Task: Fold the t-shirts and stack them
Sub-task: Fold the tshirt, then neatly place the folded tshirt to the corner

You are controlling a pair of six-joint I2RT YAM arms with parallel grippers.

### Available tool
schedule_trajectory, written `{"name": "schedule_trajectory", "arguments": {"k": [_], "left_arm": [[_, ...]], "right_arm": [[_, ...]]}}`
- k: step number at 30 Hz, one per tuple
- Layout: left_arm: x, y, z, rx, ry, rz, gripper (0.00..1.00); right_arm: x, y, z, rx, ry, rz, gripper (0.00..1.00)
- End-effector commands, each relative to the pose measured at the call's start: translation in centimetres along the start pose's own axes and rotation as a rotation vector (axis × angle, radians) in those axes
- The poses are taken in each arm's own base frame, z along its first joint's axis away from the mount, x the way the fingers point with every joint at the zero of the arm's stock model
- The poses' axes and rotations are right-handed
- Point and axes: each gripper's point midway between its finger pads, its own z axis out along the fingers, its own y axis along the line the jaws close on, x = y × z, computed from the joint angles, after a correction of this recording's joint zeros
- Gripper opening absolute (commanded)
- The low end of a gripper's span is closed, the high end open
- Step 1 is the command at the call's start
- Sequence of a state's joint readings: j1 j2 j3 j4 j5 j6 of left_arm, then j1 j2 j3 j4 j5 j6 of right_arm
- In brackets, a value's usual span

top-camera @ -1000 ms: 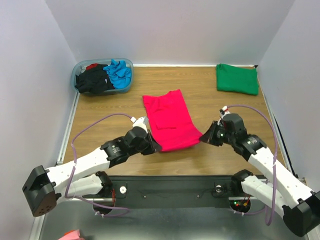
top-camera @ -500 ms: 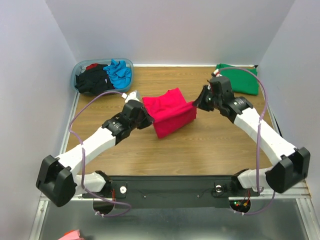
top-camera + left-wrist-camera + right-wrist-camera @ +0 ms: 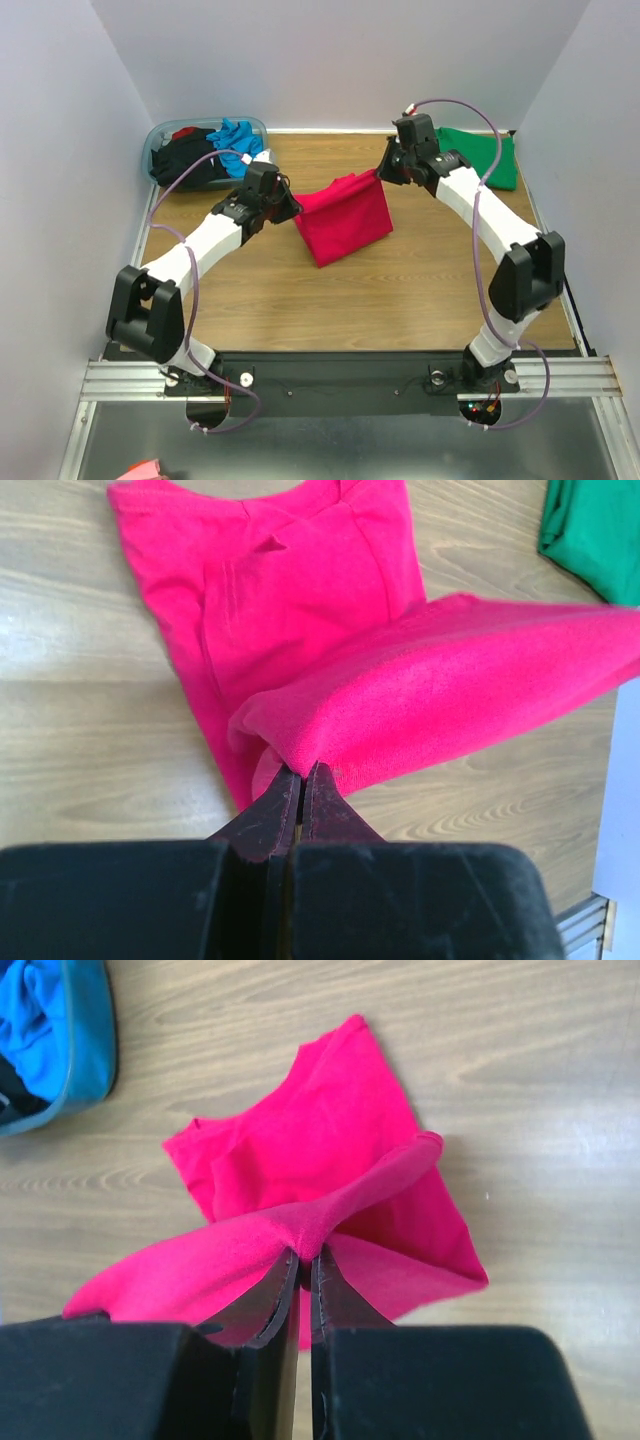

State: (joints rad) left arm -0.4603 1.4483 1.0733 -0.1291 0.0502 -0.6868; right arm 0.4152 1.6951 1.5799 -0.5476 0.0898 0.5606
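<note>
I will next move my left gripper just outward and down onto the lower layer's far corner [image 3: 299, 197] [image 3: 238, 785] and let go of the still-raised hem there.
The magenta-red t-shirt [image 3: 345, 222] lies mid-table, its near hem lifted and carried over toward the far end. My left gripper [image 3: 290, 206] is shut on the hem's left corner [image 3: 300, 750]. My right gripper [image 3: 381, 174] is shut on the right corner [image 3: 310, 1235]. Between them the hem stretches taut above the flat lower layer [image 3: 290, 590] [image 3: 300, 1140]. A folded green t-shirt [image 3: 480, 158] [image 3: 600, 530] lies at the far right. The black t-shirt [image 3: 185, 160] and turquoise-blue t-shirt [image 3: 238, 145] [image 3: 35, 1020] sit bunched in the tub.
A translucent bluish tub [image 3: 158, 135] [image 3: 90, 1050] stands at the far left corner. White walls close in the table on three sides. Both arms reach far over the wooden tabletop [image 3: 400, 290], cables looping above them.
Both grippers have carried the shirt's near hem from the front of the table up and toward the far end, doubling the shirt over itself. Both arms are now stretched out.
</note>
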Motion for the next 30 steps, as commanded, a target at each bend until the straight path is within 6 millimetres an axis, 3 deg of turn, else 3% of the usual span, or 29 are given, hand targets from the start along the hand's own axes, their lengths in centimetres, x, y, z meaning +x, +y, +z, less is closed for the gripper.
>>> {"name": "schedule_trajectory", "arguments": {"k": [1, 6, 7, 8, 12, 13, 14, 15, 16, 17, 18, 19, 21, 28, 29, 30], "left_arm": [[-2.6, -0.1, 0.8, 0.016, -0.025, 0.028, 0.00], [-3.7, 1.5, 4.0, -0.024, 0.008, 0.010, 0.00], [-3.8, 1.8, 4.4, -0.029, 0.016, 0.003, 0.00], [-4.1, 2.4, 5.1, -0.049, 0.021, -0.009, 0.00], [-4.5, 4.2, 7.1, -0.102, 0.031, -0.038, 0.00], [-4.4, 4.6, 7.5, -0.113, 0.038, -0.042, 0.00], [-4.5, 5.4, 8.1, -0.131, 0.057, -0.053, 0.00], [-4.6, 5.8, 8.4, -0.144, 0.065, -0.064, 0.10], [-4.7, 6.1, 8.5, -0.152, 0.067, -0.070, 0.24], [-5.0, 6.3, 8.5, -0.158, 0.060, -0.082, 0.54], [-5.1, 6.4, 8.5, -0.165, 0.055, -0.086, 0.65], [-5.7, 6.4, 8.2, -0.164, 0.040, -0.087, 0.75], [-6.6, 6.0, 7.4, -0.159, 0.010, -0.074, 0.84], [-5.6, 6.0, 5.7, -0.135, 0.012, -0.055, 0.88], [-5.3, 6.0, 5.5, -0.129, 0.020, -0.056, 0.88], [-4.6, 6.3, 5.4, -0.129, 0.032, -0.054, 0.89]], "right_arm": [[-4.6, 0.4, 1.3, -0.030, -0.096, -0.018, 0.00], [-3.7, -0.2, 6.4, -0.032, -0.026, -0.031, 0.00], [-4.7, 0.1, 6.8, -0.045, -0.040, -0.032, 0.00], [-3.7, -0.6, 8.7, -0.029, -0.007, -0.032, 0.00], [-4.1, -0.1, 11.0, -0.071, 0.012, -0.035, 0.01], [-3.3, -0.5, 12.4, -0.064, 0.033, -0.039, 0.01], [-4.2, 0.0, 12.5, -0.082, 0.017, -0.050, 0.08], [-4.2, 0.0, 13.1, -0.091, 0.021, -0.060, 0.13], [-4.4, 0.1, 13.4, -0.100, 0.021, -0.065, 0.17], [-4.4, 0.3, 13.9, -0.121, 0.028, -0.073, 0.39], [-4.4, 0.2, 13.9, -0.130, 0.034, -0.074, 0.39], [-4.4, 0.4, 13.9, -0.141, 0.036, -0.077, 0.65], [-4.9, 0.4, 13.2, -0.143, 0.025, -0.097, 1.00], [-1.4, -1.2, 11.6, -0.163, 0.106, -0.237, 1.00], [0.3, -1.9, 11.7, -0.169, 0.150, -0.252, 1.00], [0.7, -2.0, 11.5, -0.185, 0.158, -0.304, 1.00]]}}
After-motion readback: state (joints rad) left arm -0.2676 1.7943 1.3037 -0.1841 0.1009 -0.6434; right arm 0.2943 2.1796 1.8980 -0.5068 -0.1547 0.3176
